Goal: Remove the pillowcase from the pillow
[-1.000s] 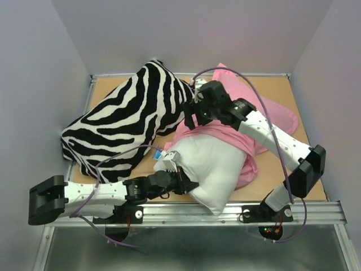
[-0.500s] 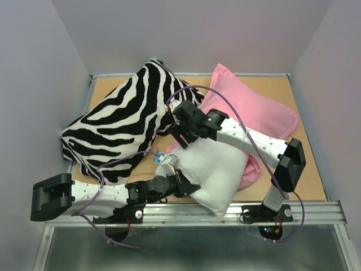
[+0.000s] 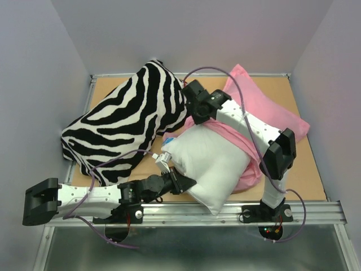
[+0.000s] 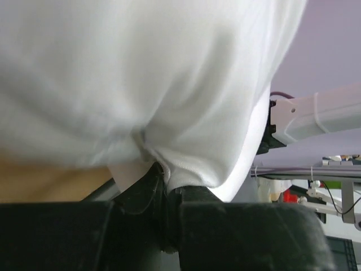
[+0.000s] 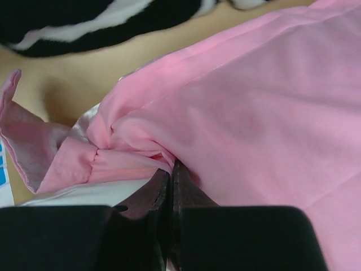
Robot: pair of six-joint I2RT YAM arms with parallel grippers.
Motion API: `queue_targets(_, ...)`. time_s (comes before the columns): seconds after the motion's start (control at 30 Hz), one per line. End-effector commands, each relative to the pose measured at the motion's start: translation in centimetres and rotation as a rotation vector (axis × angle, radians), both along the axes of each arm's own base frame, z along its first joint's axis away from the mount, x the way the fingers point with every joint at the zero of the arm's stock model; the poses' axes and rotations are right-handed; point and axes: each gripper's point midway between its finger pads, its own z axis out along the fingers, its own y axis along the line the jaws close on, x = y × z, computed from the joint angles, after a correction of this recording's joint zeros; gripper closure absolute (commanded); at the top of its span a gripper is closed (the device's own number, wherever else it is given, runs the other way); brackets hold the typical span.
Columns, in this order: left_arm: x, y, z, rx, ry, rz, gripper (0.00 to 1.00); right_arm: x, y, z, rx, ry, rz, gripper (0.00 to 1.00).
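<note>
My right gripper holds the pillowcase's fold and will move outward and to the right in the top view, toward the spread pillowcase, and let the fold go, because the pillow's far end is covered.
The white pillow lies at the front centre of the table, its far end still inside the pink pillowcase, which is bunched across it and spreads to the back right. My left gripper is shut on the middle of the pillow's left edge; the left wrist view shows white fabric pinched between the jaws of that gripper. My right gripper is shut on a fold of the pillowcase at its gathered hem, as the right wrist view of it shows, with a strip of white pillow below.
A black-and-white zebra-striped pillow fills the back left of the table and lies clear of the white pillow. The wooden tabletop shows at the right. Grey walls close in on three sides; a metal rail runs along the front edge.
My right gripper swung left, then back toward the far centre, and closed on the pillowcase hem. The pink fabric has shifted to the back right. The left gripper kept its hold.
</note>
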Motion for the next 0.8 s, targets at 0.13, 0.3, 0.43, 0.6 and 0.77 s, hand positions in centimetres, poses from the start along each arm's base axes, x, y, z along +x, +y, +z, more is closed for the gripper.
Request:
queue_targets(0.13, -3.1, -0.9, 1.1, 0.072, -0.009, -0.159, 1.00, 10.4, -17.1, 9.9, 0.116, -0.290, -0.620, 0.99)
queue_targets(0.3, -3.4, -1.1, 2.6, 0.098, -0.040, -0.166, 1.00, 13.0, -20.7, 10.9, 0.245, -0.342, -0.734, 0.99)
queue_targets(0.43, -3.1, -0.8, 5.6, 0.078, -0.068, -0.128, 1.00, 14.4, -21.8, 10.2, 0.243, -0.351, -0.775, 1.00)
queue_targets(0.6, 0.0, 3.5, 11.5, 0.109, -0.165, 0.048, 1.00, 14.9, -24.3, 10.1, 0.276, -0.355, -0.842, 0.99)
queue_targets(0.77, 5.1, 10.4, 18.3, 0.235, -0.331, 0.344, 1.00, 15.0, -26.3, 11.9, 0.362, -0.378, -0.877, 0.99)
